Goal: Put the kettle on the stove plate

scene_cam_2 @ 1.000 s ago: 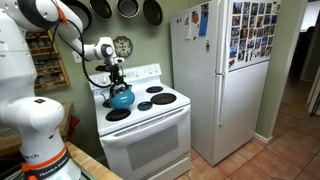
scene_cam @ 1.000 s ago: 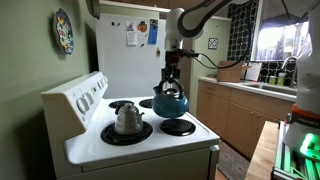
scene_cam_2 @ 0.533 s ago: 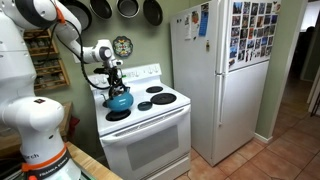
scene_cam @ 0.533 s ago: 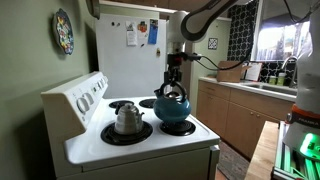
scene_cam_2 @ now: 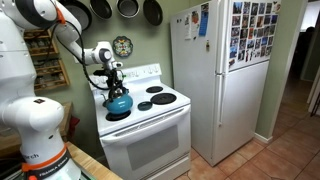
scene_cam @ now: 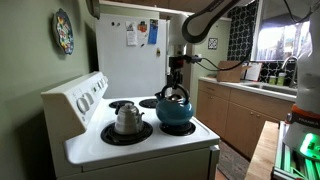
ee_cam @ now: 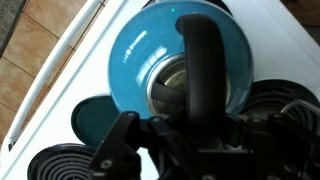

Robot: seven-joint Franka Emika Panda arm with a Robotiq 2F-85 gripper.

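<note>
The dark coil still shows beneath the teal kettle, so my gripper needs to lower it onto the front stove plate [scene_cam: 179, 129] and release its arched handle there.
The teal kettle [scene_cam: 176, 110] sits low over the front stove plate [scene_cam: 179, 129] of the white stove, at or just above the coil; I cannot tell if it touches. It also shows in an exterior view [scene_cam_2: 119, 101] over the front burner [scene_cam_2: 118, 115]. My gripper [scene_cam: 177, 82] comes straight down from above and is shut on the kettle's dark arched handle [ee_cam: 203, 70]. In the wrist view the gripper [ee_cam: 200, 128] clamps the handle above the teal kettle body [ee_cam: 140, 50]. The plate is mostly hidden beneath the kettle.
A shiny silver kettle [scene_cam: 127, 118] stands on the wider coil burner [scene_cam: 127, 134] beside the teal one. Other burners [scene_cam_2: 163, 98] lie on the stovetop. The control panel [scene_cam: 85, 97] rises behind it. A white fridge [scene_cam_2: 215, 80] and counter [scene_cam: 235, 100] flank the stove.
The gripper has lowered the teal kettle from above the stovetop down toward the front burner. The silver kettle has not moved.
</note>
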